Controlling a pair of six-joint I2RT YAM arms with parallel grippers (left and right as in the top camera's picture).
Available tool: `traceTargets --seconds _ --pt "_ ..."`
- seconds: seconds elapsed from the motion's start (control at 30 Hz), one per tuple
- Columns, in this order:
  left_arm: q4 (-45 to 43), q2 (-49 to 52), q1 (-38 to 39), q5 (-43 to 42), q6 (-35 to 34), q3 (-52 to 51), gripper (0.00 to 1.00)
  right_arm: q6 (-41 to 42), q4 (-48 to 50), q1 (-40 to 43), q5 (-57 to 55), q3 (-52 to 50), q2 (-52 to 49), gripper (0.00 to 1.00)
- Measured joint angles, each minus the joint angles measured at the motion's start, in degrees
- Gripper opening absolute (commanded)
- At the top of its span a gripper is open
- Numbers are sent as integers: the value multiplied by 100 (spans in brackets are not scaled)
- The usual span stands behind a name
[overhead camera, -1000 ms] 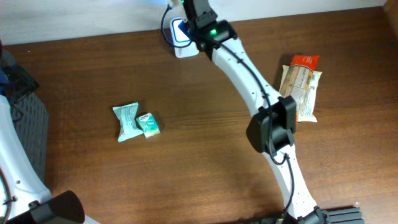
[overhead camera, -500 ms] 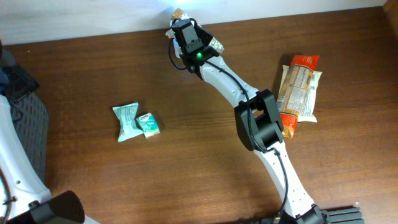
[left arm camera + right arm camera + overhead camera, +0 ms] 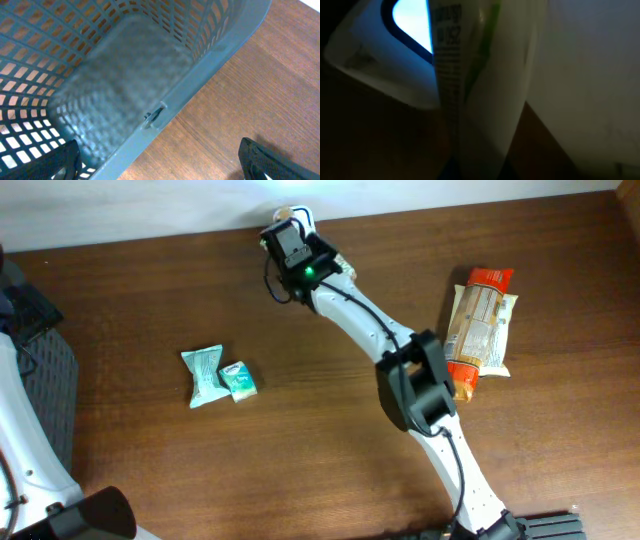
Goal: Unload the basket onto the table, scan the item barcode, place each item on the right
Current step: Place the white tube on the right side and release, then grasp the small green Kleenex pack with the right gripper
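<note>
I need to move my right gripper to the right in the overhead view, past the snack bag, and let go of the white tube on the tabletop beyond it, because that spot is bare.
In the right wrist view, the item, a white and green tube (image 3: 475, 75), hangs upright with its printed barcode strip (image 3: 445, 65) facing the white scanner (image 3: 365, 60). The scanner's window (image 3: 412, 22) glows blue right beside the strip. My right gripper (image 3: 288, 232) is at the table's far edge and is shut on the tube; its fingers are lost in the dark below. The arm hides most of the scanner from overhead. My left gripper (image 3: 160, 167) is open with nothing in it, over the rim of a grey basket (image 3: 200, 85).
Two teal packets (image 3: 205, 374) (image 3: 238, 380) lie left of the middle. An orange and tan snack bag (image 3: 482, 320) lies on the right beside the right arm's elbow. The grey basket (image 3: 45, 390) stands at the table's left edge. A pale wall runs behind the scanner.
The right gripper has swung left and turned with the tube, and now covers the scanner that showed beside it a second ago. The left gripper has not moved.
</note>
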State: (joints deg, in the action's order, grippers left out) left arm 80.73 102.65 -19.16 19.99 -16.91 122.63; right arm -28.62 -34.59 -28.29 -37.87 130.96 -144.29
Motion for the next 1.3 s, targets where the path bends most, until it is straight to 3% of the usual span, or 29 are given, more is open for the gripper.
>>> traceTargets --seconds 0.2,0.3,0.43,0.53,0.6,0.67,0.73,0.77,0.9,1.03,1.13,1.3 --pt "9 0 0 -2 0 0 99 2651 -3473 275 262 109 2542 4" --pt "7 0 0 -4 0 0 99 4024 -4996 979 330 195 2861 4" --pt "2 0 0 0 0 0 99 5528 -5421 2468 501 -680 2409 4" --pt "7 0 0 2 0 0 99 5842 -4697 3202 861 -1683 2356 4" --pt "7 0 0 0 0 0 99 5799 -4004 3729 1091 -2673 2323 10" --pt "13 0 0 2 0 0 99 5766 -3491 3860 1196 -3237 2354 29" --pt "2 0 0 0 0 0 99 5622 -3416 3919 1272 -3536 2341 56" --pt "4 0 0 0 0 0 99 5484 -3379 3919 1300 -3526 2341 60" --pt "4 0 0 0 0 0 99 4927 -3847 3882 1690 -2859 2337 62" --pt "9 0 0 -2 0 0 99 4295 -4365 3569 2542 -1296 2358 62" --pt "4 0 0 0 0 0 99 3602 -3593 2715 4192 -654 2402 62" --pt "4 0 0 0 0 0 99 1864 -2785 844 4826 -656 2275 64"
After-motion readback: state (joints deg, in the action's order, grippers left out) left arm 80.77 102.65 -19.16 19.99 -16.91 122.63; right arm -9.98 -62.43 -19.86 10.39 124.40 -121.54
